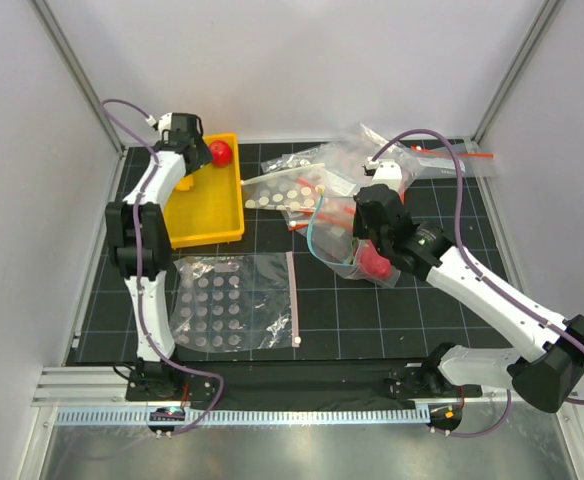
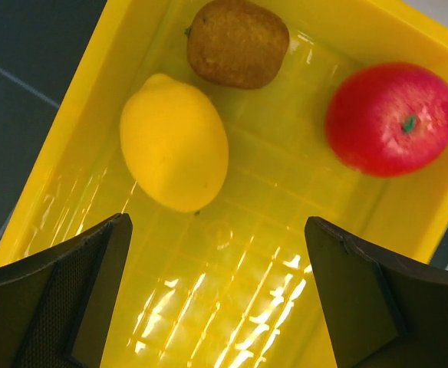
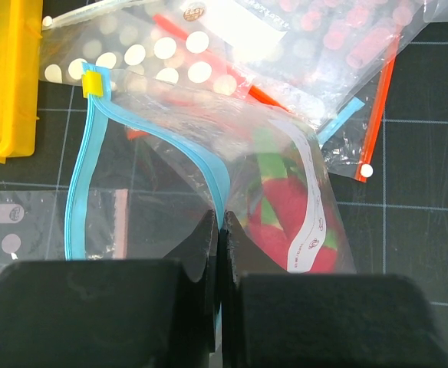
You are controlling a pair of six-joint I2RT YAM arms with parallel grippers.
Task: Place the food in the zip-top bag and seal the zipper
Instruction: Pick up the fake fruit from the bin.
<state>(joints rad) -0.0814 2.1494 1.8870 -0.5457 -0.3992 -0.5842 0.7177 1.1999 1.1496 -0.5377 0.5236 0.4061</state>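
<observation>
The yellow lemon (image 1: 184, 183) (image 2: 174, 142) is nearest to the open fingers of my left gripper, so I need to move that gripper left in the wrist view and down around it next.
My left gripper (image 2: 216, 299) is open and empty above the yellow tray (image 2: 232, 307). In the tray lie the yellow lemon (image 2: 174, 142), the brown kiwi (image 2: 238, 42) and the red apple (image 2: 390, 117), which also shows in the top view (image 1: 220, 152). My right gripper (image 3: 221, 222) is shut on the light-blue zipper (image 3: 205, 165) of the clear zip-top bag (image 3: 209, 130) and holds its mouth open. The pink-red fruit with green leaves (image 3: 285, 215) sits inside the bag (image 1: 337, 245), and it shows in the top view (image 1: 375, 265) too.
A white-dotted bag (image 1: 227, 300) lies flat at the front left. Several other bags with red-orange strips (image 1: 412, 155) are piled at the back right, and one dotted bag (image 1: 287, 185) lies beside the tray (image 1: 207, 215).
</observation>
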